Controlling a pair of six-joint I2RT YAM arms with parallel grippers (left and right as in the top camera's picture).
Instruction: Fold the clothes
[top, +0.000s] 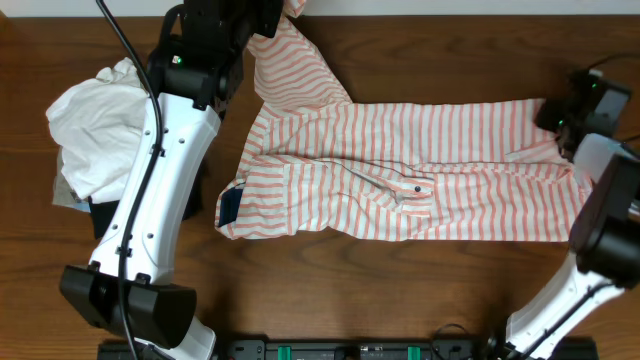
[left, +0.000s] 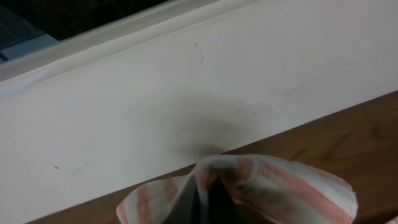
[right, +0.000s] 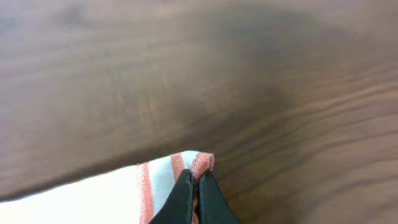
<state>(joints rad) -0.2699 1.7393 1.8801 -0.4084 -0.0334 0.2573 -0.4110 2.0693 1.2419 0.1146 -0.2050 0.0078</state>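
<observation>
I will pull the pinched corner back onto the shirt's near strip (top: 556, 188) with my right gripper and release it there, because the shirt's far strip lies spread.
The clothes (top: 420, 170), a white shirt with thin salmon stripes and a dark blue label patch (top: 230, 205), lie spread lengthwise across the wooden table (top: 400, 290). My left gripper (left: 204, 186) is at the far left end and is shut on a bunched fold of the striped cloth (left: 280, 183), lifted near the table's back edge. At the right end my right gripper (right: 196, 183) is shut on the shirt's corner (right: 193, 163), pinching it just above the wood. In the overhead view both grippers' fingers are hidden under the wrists.
A plain white garment (top: 95, 125) is heaped at the left, with dark folded cloth (top: 105, 215) under it. A pale wall panel (left: 186, 93) runs along the table's back edge. Bare wood shows in front of the shirt.
</observation>
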